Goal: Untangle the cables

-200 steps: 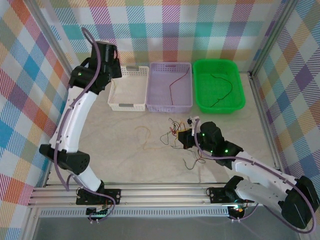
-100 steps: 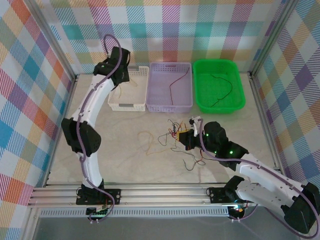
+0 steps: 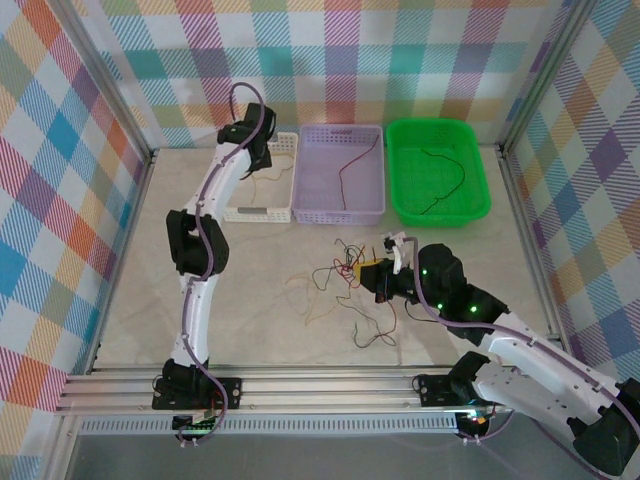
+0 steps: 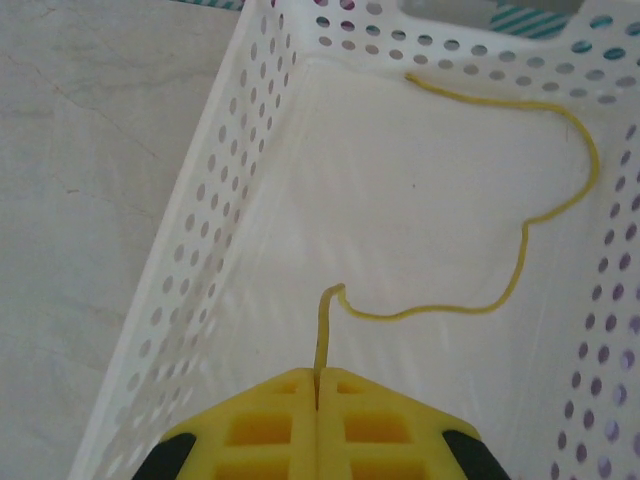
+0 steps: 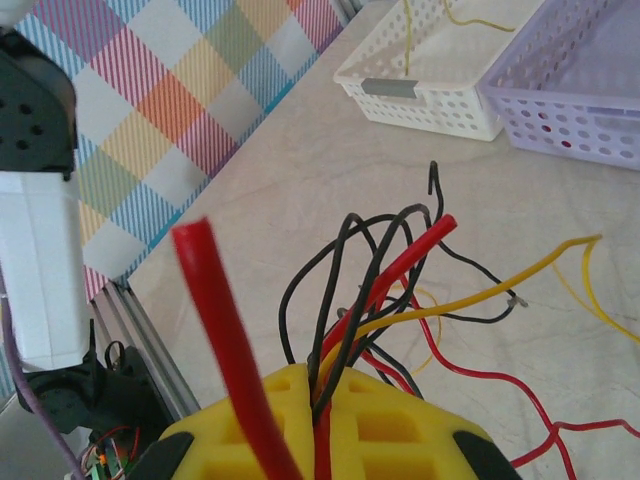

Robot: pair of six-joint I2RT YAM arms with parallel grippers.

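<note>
I should bring the yellow cable's end down toward the white basket's bottom with my left gripper and let it go, because the rest of the cable is already lying there.
My left gripper (image 4: 318, 376) hangs inside the white basket (image 4: 215, 260), shut on the end of a thin yellow cable (image 4: 520, 250) that curls across the basket floor. From above, this gripper (image 3: 256, 160) sits over the basket's left half. My right gripper (image 5: 325, 392) is shut on a bundle of red, black and yellow cables (image 5: 395, 255) that fan out from its jaws. In the top view it (image 3: 374, 275) holds the tangle (image 3: 345, 275) at mid-table, loose ends trailing toward me (image 3: 372, 335). A pale yellow cable (image 3: 303, 290) lies left of the tangle.
Three baskets line the back: white (image 3: 255, 212), lilac (image 3: 338, 212) holding a red wire (image 3: 346, 168), green (image 3: 440, 215) holding a black wire (image 3: 448, 178). Checked walls and metal frame posts enclose the table. The left arm stretches along the left side.
The left arm has swung right and reached down into the white basket with the yellow cable. The right gripper has lifted the tangle slightly, shifting its loose ends.
</note>
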